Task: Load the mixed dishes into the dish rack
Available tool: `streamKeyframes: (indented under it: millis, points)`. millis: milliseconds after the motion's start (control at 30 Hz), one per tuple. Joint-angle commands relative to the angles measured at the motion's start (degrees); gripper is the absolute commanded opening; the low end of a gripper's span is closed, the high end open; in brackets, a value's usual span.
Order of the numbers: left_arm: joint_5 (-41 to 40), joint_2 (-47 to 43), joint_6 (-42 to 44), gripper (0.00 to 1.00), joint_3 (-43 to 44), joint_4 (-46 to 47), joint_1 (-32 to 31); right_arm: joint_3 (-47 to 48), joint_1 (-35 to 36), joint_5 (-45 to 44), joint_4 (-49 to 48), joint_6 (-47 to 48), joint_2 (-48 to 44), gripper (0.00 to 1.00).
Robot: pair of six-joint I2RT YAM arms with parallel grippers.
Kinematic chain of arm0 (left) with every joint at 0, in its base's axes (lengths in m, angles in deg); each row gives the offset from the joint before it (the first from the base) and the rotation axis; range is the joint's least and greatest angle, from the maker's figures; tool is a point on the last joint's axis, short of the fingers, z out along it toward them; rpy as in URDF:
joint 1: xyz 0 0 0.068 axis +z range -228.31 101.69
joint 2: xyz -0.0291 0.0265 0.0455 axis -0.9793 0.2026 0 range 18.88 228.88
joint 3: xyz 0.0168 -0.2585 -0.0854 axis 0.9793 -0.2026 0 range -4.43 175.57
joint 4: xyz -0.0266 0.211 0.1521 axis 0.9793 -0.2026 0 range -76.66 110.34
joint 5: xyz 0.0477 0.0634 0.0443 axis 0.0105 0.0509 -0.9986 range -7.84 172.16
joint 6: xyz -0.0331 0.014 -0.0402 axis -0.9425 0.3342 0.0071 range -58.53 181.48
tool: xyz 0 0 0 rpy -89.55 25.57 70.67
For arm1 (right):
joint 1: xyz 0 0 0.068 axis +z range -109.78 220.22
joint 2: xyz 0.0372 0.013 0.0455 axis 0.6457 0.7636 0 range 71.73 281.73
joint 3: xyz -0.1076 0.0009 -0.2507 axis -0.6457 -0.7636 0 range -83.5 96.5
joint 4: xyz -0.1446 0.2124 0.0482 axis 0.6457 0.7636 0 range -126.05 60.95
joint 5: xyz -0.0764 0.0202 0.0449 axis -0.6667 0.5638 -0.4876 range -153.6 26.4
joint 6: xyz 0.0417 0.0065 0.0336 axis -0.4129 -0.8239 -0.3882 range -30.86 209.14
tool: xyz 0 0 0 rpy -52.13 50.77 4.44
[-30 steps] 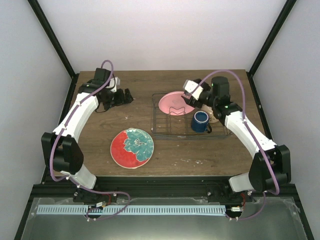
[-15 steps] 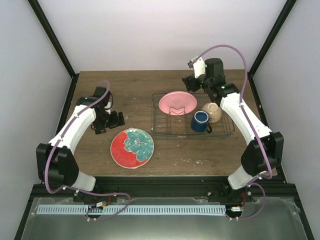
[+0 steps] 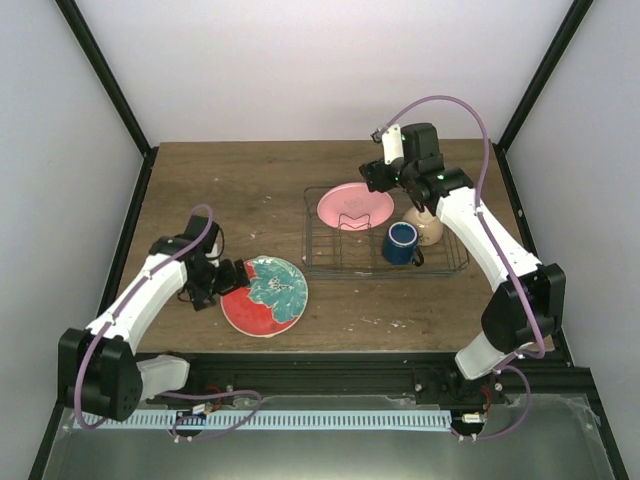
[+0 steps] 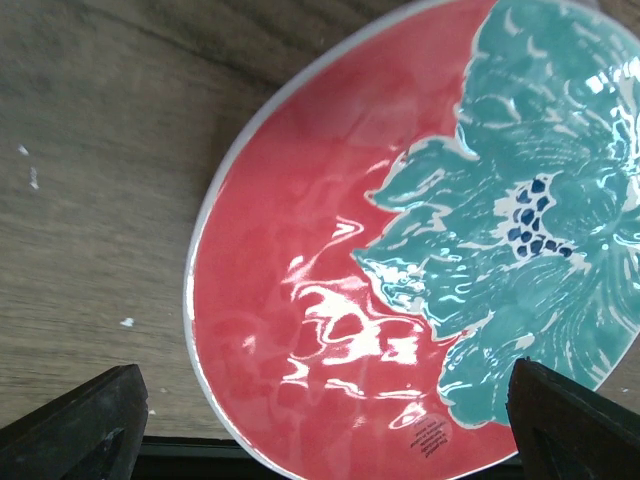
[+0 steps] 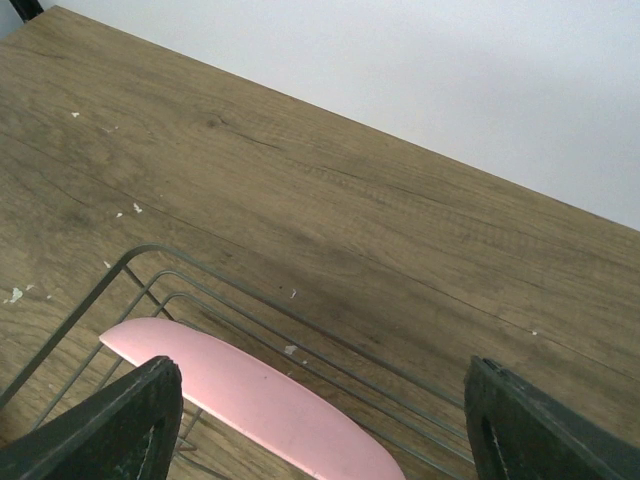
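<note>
The red plate's near rim [image 3: 227, 315] [image 4: 216, 402] is below my left gripper and back toward the base, so my left gripper will next move back and lower its open fingers to either side of it.
The red plate [image 3: 266, 295] with a teal flower lies flat on the table, left of the dish rack [image 3: 450, 266]. My left gripper [image 3: 229, 279] hovers open at its left edge. In the left wrist view the red plate [image 4: 400, 260] fills the frame, with a dark fingertip [image 4: 75, 420] in each bottom corner. In the rack stand the pink plate [image 3: 355, 207], the dark blue mug [image 3: 401, 242] and the cream bowl [image 3: 427, 226]. My right gripper [image 3: 375, 173] is open above the rack's back edge. Below it are the pink plate's rim [image 5: 250, 395] and the rack wires [image 5: 300, 325].
The wooden table [image 3: 250, 190] ends at a black frame rail along the near edge, with dark posts at the back corners. White walls close in the back and sides. Small white specks [image 5: 12, 295] dot the wood.
My left arm swung toward the near side, down to the red plate's left edge. My right gripper moved slightly back behind the pink plate.
</note>
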Motion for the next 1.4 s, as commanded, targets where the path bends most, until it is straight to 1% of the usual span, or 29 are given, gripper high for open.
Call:
streamKeyframes:
  millis: [0, 200, 467, 733, 967, 1167, 1267, 1367]
  points:
    - [5.23, -4.43, -4.82, 1.0, -6.9, 7.36, 2.3, 2.2, 0.73, 2.58, 1.36, -1.31, -0.82, 0.78]
    - [6.71, -11.26, -7.37, 0.98, -14.74, 10.94, 4.98, 3.53, 0.91, 4.29, 2.98, -0.96, 0.02, 0.77]
    - [9.55, -18.79, -10.6, 0.83, -21.87, 15.84, 5.61, 3.23, 1.9, 5.2, 3.59, -0.9, 0.57, 0.77]
    - [10.59, -19.68, -11.21, 0.72, -23.71, 16.8, 5.64, 3.61, 3.29, 5.06, 4.02, -0.77, 1.28, 0.77]
    - [12.29, -17.74, -10.87, 0.55, -24.6, 19.36, 5.61, 3.9, 4.05, 4.22, 4.53, -0.43, 1.65, 0.77]
    - [12.8, -18.15, -11.24, 0.32, -25.36, 20.4, 5.63, 3.73, 4.5, 3.34, 5.0, 0.26, 1.98, 0.77]
    - [12.92, -18.51, -11.31, 0.19, -25.62, 20.08, 5.61, 3.94, 4.69, 3.43, 4.99, 0.42, 2.38, 0.77]
    - [13.01, -19.22, -11.37, 0.09, -25.52, 19.25, 5.66, 4.38, 5.03, 3.52, 5.09, 0.47, 3.06, 0.77]
